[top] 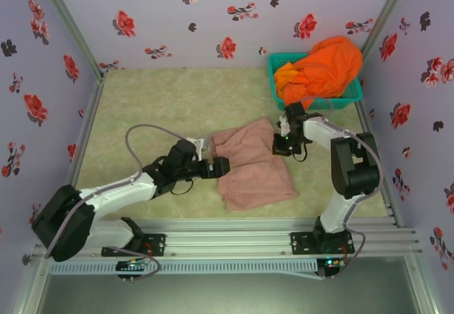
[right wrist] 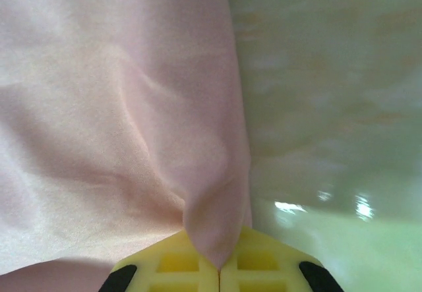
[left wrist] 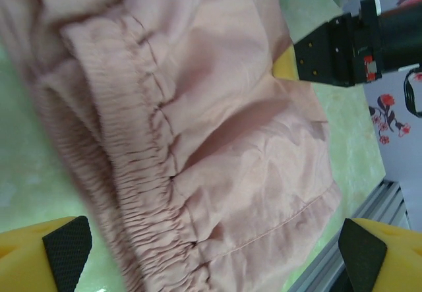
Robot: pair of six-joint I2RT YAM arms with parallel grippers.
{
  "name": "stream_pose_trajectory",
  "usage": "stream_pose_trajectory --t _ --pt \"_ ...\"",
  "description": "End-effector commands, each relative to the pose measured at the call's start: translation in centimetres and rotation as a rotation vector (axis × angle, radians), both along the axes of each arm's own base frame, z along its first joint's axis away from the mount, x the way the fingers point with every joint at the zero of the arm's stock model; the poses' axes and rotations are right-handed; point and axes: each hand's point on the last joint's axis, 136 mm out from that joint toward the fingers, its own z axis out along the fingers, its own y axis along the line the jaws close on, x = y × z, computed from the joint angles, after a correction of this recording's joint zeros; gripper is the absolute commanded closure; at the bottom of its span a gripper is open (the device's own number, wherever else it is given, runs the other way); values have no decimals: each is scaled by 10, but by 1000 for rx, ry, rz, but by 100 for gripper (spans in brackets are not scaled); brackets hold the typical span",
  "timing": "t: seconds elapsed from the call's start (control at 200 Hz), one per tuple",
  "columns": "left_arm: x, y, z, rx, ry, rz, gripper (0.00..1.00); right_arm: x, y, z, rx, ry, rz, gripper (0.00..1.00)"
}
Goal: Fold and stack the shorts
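Note:
My right gripper holds the shorts' fold, and the shorts fill the middle. It needs to drag the fold sideways next and release it on the bare mat by the basket.
The dusty pink-beige shorts (top: 252, 161) lie spread on the green mat in the middle. My left gripper (top: 225, 166) hovers at their left edge, over the gathered elastic waistband (left wrist: 132, 173). Its jaws stand wide open, one yellow finger on each side of the cloth (left wrist: 211, 259). My right gripper (top: 282, 144) is at the shorts' right edge and is shut on a pinched fold of the pink cloth (right wrist: 219, 265). Bright orange shorts (top: 323, 69) are heaped in the teal basket (top: 273, 62) at the back right.
Floral walls close in the mat on three sides. An aluminium rail (top: 234, 239) runs along the near edge, seen also past the shorts' hem (left wrist: 369, 219). The right arm's black body (left wrist: 336, 48) sits close to the shorts' far corner.

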Motion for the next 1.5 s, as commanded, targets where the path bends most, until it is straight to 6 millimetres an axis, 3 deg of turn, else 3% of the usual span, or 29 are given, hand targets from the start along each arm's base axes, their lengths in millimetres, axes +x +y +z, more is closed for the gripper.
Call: stream_pose_trajectory --t 0.0,0.19,0.405,0.79,1.03,1.24,1.28,1.29,1.315,1.365,1.425,1.495 --pt "9 14 13 44 -63 40 1 0 -52 30 -291 -57 8 100" --pt "13 21 24 40 -97 51 1 -4 -114 59 -591 -64 -7 100" --pt "14 25 30 48 -114 51 1 -4 -171 67 -834 -3 -41 100" --pt "13 32 27 54 -99 66 1 -1 -252 92 -1172 52 -112 100" --pt "13 34 30 91 -90 56 1 2 -280 103 -1236 25 -225 100" --pt "20 33 32 83 -96 79 1 5 -286 121 -1238 -66 -418 70" --pt "20 32 33 79 -95 80 0 6 -287 126 -1231 -88 -451 52" --pt "20 32 33 79 -95 79 1 7 -287 128 -1228 -100 -465 39" --pt "20 32 33 77 -93 79 1 8 -287 132 -1223 -115 -483 25" --pt "20 33 34 75 -95 82 1 11 -285 141 -1191 -152 -529 19" --pt "19 34 34 71 -97 84 1 19 -271 146 -1052 -208 -568 14" --pt "19 34 36 65 -107 84 1 37 -236 155 -822 -341 -561 5"
